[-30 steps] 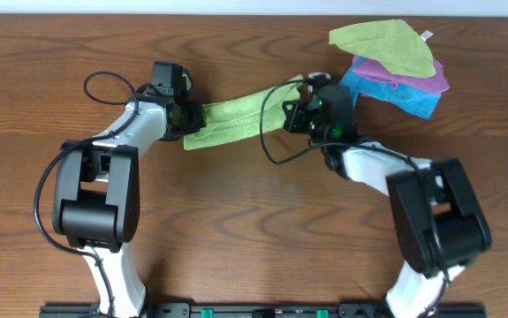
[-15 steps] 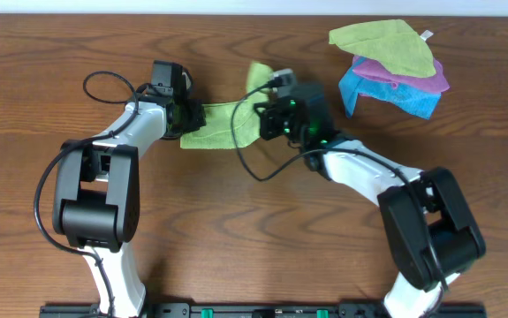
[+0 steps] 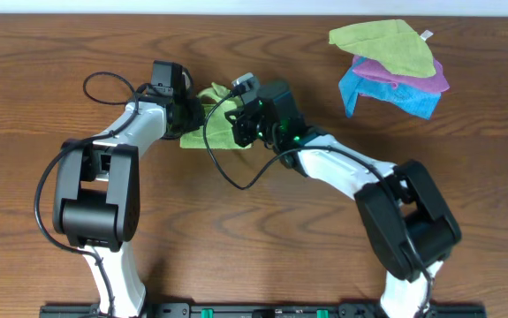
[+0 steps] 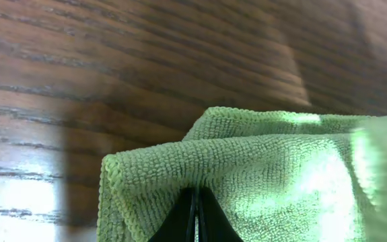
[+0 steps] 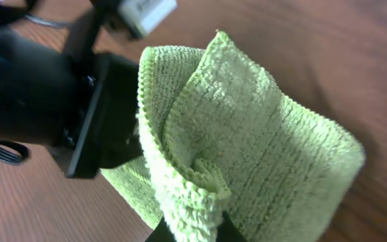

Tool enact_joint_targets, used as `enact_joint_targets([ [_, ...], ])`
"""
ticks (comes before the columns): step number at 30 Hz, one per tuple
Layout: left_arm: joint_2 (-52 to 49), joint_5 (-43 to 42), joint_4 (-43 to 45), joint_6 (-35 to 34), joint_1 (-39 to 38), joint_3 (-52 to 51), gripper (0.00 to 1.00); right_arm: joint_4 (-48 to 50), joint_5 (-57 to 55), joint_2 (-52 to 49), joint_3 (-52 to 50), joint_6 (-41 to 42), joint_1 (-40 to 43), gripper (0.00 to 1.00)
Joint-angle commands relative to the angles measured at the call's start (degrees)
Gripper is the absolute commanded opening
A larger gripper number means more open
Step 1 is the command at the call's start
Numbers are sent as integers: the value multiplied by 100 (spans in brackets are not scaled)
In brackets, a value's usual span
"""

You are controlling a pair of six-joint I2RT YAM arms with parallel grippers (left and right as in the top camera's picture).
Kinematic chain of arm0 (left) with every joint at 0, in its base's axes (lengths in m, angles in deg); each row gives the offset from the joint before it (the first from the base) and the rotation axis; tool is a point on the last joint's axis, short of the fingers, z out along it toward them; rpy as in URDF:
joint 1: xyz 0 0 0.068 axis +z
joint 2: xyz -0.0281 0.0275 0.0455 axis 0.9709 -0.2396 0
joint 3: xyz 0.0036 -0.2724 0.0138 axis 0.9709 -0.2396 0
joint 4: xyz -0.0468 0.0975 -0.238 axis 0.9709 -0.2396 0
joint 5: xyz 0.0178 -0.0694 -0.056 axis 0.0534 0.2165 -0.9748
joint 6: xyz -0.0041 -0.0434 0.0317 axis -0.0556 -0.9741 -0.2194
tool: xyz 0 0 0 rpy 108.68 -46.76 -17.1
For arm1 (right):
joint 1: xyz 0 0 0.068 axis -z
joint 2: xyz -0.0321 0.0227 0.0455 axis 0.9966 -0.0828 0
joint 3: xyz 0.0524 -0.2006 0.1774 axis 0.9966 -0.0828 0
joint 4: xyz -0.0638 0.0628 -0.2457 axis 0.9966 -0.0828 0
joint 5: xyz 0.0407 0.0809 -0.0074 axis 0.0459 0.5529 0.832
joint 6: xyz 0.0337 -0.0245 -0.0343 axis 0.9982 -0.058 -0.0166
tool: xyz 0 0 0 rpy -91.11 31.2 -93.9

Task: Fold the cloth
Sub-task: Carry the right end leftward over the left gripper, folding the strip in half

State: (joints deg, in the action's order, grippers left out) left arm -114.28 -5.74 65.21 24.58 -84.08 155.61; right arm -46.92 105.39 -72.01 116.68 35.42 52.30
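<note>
The other end of the cloth is in my right gripper, so my left gripper will next move up and away from the cloth (image 3: 189,140) (image 4: 194,179) with its fingers still shut, and should open them only once it is clear.
The lime-green cloth (image 3: 216,126) lies bunched on the table between my two grippers, folded over on itself. My left gripper (image 3: 189,116) is shut at the cloth's left part with no cloth between its fingers; in the left wrist view the closed fingertips (image 4: 196,218) are low over the cloth. My right gripper (image 3: 238,119) is shut on the cloth's other end and holds it above the left part. In the right wrist view the cloth (image 5: 260,141) drapes from the fingers (image 5: 190,228), with the left gripper's black body just beyond it.
A pile of other cloths lies at the back right: a second green cloth (image 3: 386,44) on top, a purple one (image 3: 404,78) and a blue one (image 3: 395,94) under it. A black cable (image 3: 103,84) loops by the left arm.
My right gripper has carried its end of the cloth leftward, from stretched out to folded over near the left gripper. The left gripper has stayed in place.
</note>
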Motion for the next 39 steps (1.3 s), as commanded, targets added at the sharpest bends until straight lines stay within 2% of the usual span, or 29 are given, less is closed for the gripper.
enact_joint_targets([
  [1,-17,149,-181,7,103,229,6,-68,96,-118,219,-186,-136,1],
  [12,494,393,-501,282,461,793,6,-234,44,-122,225,-378,-236,1],
  [23,514,409,-588,286,535,964,6,-258,-81,-452,291,-481,-321,1],
  [39,525,426,-629,323,579,988,6,-455,-85,-1084,1086,-483,-577,1],
])
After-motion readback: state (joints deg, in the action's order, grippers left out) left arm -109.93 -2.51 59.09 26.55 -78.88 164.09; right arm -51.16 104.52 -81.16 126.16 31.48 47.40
